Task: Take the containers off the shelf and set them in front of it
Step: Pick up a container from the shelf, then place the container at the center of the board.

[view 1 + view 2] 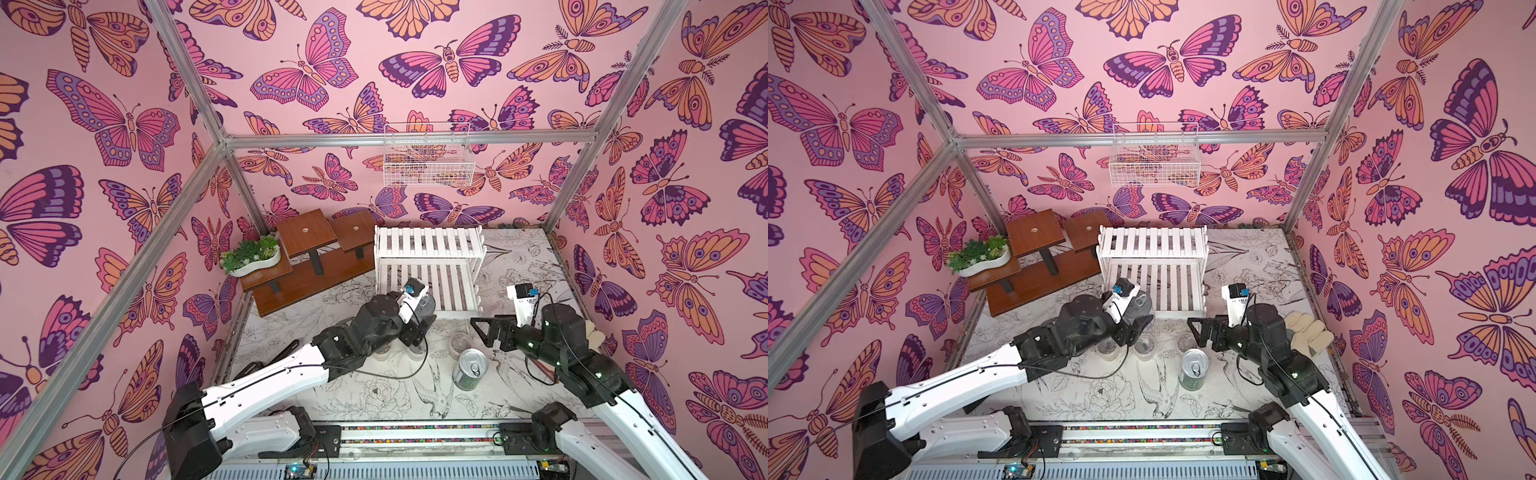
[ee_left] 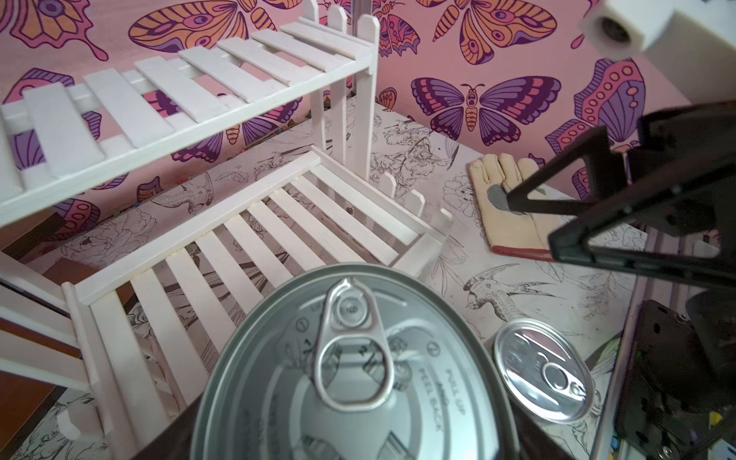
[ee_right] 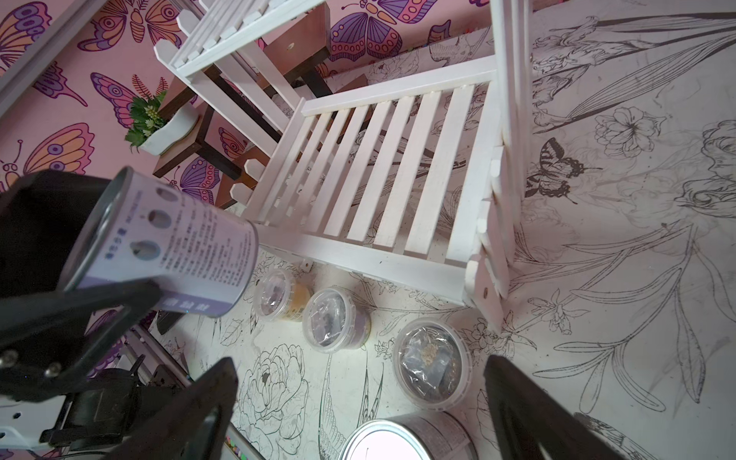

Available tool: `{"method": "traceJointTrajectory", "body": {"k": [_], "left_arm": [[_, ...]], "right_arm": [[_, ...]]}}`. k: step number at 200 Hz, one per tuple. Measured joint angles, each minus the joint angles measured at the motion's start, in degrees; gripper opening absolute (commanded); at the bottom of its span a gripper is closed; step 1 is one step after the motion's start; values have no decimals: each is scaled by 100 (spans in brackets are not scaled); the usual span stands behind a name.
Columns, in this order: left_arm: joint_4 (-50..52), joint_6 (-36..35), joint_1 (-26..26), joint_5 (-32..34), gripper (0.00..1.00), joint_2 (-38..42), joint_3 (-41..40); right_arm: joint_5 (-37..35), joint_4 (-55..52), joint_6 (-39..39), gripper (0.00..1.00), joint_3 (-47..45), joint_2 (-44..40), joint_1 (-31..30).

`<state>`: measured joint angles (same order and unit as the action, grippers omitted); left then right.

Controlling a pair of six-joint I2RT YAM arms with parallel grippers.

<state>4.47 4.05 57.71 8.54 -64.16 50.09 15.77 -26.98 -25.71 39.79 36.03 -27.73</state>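
Observation:
The bare tabletop [image 1: 423, 382] beside the green can is lower and nearer my base, so my left gripper should next draw back and down and release its can there.
The white slatted shelf [image 1: 430, 266] [image 1: 1154, 266] [image 2: 223, 223] [image 3: 382, 175] has both tiers bare. My left gripper [image 1: 419, 322] is shut on the pale-labelled can [image 1: 427, 305] [image 1: 1142, 303] [image 2: 350, 366] [image 3: 167, 243]. The can hangs tilted just off the lower tier's front left corner, with one black finger [image 3: 103, 298] across its side. Three clear tubs [image 3: 278, 294] [image 3: 334, 320] [image 3: 432, 364] stand on the table in front of the shelf. The green-striped can [image 1: 469, 370] [image 1: 1194, 370] [image 2: 543, 370] stands upright nearer the front. My right gripper [image 1: 482, 330] [image 1: 1200, 332] [image 3: 358, 382] hovers open above the rightmost tub and the green can, holding nothing.
A cream work glove [image 1: 594, 336] [image 2: 509, 215] lies on the table right of the shelf, behind the right arm. The brown stepped stand [image 1: 316, 253] with a white planter [image 1: 253, 255] sits left of the shelf. A white wire basket [image 1: 428, 158] hangs on the back wall.

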Motion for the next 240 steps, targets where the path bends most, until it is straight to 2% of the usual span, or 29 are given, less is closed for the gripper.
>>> {"method": "traceJointTrajectory", "body": {"k": [55, 89, 138, 240], "left_arm": [[184, 175, 920, 538, 73, 299, -702], [66, 334, 1252, 680, 73, 398, -1143], [-555, 564, 1412, 691, 73, 378, -1880], [-1580, 758, 1432, 697, 73, -474, -2236]], "right_arm": [[46, 0, -7, 99, 0, -20, 2], [63, -2, -48, 99, 0, -76, 24], [63, 0, -133, 99, -37, -144, 26], [59, 24, -146, 99, -44, 20, 26]]}}
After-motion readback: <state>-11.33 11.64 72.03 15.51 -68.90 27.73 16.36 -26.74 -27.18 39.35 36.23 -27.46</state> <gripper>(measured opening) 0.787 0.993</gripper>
